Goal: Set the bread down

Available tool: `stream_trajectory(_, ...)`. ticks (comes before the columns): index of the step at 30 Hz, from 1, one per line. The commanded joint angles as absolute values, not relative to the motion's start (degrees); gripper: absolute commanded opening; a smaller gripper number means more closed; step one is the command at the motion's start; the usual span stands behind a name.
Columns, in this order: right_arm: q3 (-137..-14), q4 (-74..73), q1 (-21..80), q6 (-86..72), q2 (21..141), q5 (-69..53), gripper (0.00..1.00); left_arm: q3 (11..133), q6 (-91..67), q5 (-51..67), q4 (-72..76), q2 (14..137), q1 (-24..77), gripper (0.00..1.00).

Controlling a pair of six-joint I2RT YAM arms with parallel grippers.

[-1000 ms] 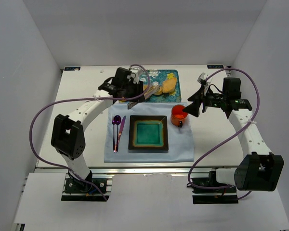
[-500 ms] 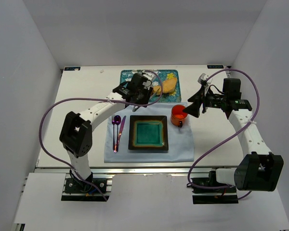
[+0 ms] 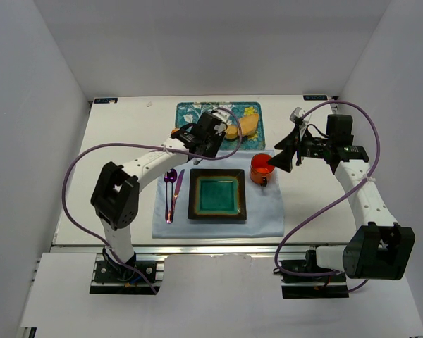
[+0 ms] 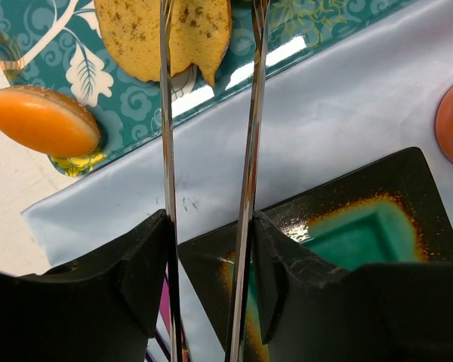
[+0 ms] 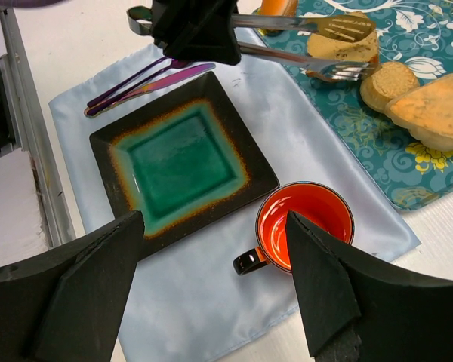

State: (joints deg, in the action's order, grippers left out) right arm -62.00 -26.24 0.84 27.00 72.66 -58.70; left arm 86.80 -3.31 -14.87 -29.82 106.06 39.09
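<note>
Next, my left gripper lowers toward the brown bread slice (image 4: pixel 174 30) and closes on the metal tongs (image 4: pixel 249 113), since the slice lies below it between the tong arms.
My left gripper (image 3: pixel 210 136) is part open and holds metal tongs over the front edge of the teal patterned tray (image 3: pixel 190 113). In the left wrist view the gripper (image 4: pixel 209 226) shows both tong arms reaching to a brown bread slice (image 4: pixel 174 30), the left one crossing over it and the other to its right. The right wrist view shows the tong tips (image 5: pixel 340 30) both overlapping that slice (image 5: pixel 346 50). The square black-and-green plate (image 3: pixel 194 197) lies on the blue cloth. My right gripper (image 3: pixel 282 156) is open and empty above the orange cup (image 3: pixel 261 169).
On the tray lie an orange bun (image 4: pixel 41 121), a small round roll (image 5: pixel 389 83) and a larger bread piece (image 5: pixel 434 109). A purple spoon and knife (image 3: pixel 171 190) lie left of the plate. The cloth (image 3: pixel 268 211) covers the table's middle front.
My left arm has moved right along the tray's front edge, carrying the tongs to the bread slice. The right arm has not moved.
</note>
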Motion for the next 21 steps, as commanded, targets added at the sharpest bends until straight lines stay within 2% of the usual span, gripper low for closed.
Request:
stream_trajectory(1, -61.8, -25.7, 0.7, 26.5, 71.7, -60.3, 0.80, 86.4, -2.1, -16.3, -27.6, 106.6, 39.6, 0.56)
stream_trajectory(6, -61.6, -25.7, 0.7, 26.5, 71.5, -60.5, 0.81, 85.7, -2.1, -15.6, -26.9, 107.0, 40.0, 0.56)
stream_trajectory(13, -61.5, -25.7, 0.7, 26.4, 71.5, -60.9, 0.80, 84.2, -2.0, -20.6, -26.9, 107.2, 40.6, 0.53)
stream_trajectory(17, -61.6, -25.7, 0.7, 26.3, 71.5, -61.3, 0.80, 83.6, -2.0, -22.9, -26.9, 107.1, 40.7, 0.48)
stream_trajectory(21, -61.7, -25.7, 0.7, 26.2, 71.5, -61.3, 0.81, 82.9, -1.8, -23.4, -26.4, 106.7, 40.7, 0.32)
